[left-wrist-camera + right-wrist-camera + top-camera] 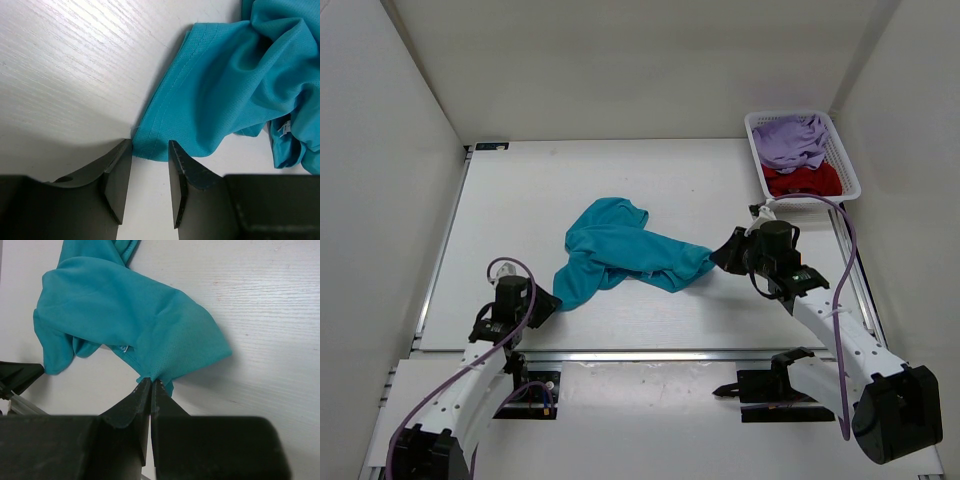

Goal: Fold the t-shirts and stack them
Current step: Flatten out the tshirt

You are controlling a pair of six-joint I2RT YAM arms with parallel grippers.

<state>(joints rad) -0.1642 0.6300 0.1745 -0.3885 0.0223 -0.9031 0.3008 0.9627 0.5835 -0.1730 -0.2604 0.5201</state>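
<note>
My left gripper eases slightly farther onto the cloth next and closes, since the stitched hem's near corner (562,305) (145,151) reaches between the gripper's open fingers.
A teal t-shirt (620,255) lies crumpled in the middle of the white table. My right gripper (722,256) is shut on its right end; in the right wrist view the closed fingertips (151,382) pinch a fold of the teal cloth (125,315). My left gripper (548,303) is at the shirt's lower left corner. In the left wrist view it (150,145) stands open, with the stitched hem of the teal shirt (225,90) reaching just between the tips. A lavender t-shirt (790,140) and a dark red t-shirt (803,181) lie bunched in the basket.
A white mesh basket (847,165) stands at the table's far right corner, just behind my right arm. White walls enclose the table on the left, back and right. A metal rail runs along the near edge (650,353).
</note>
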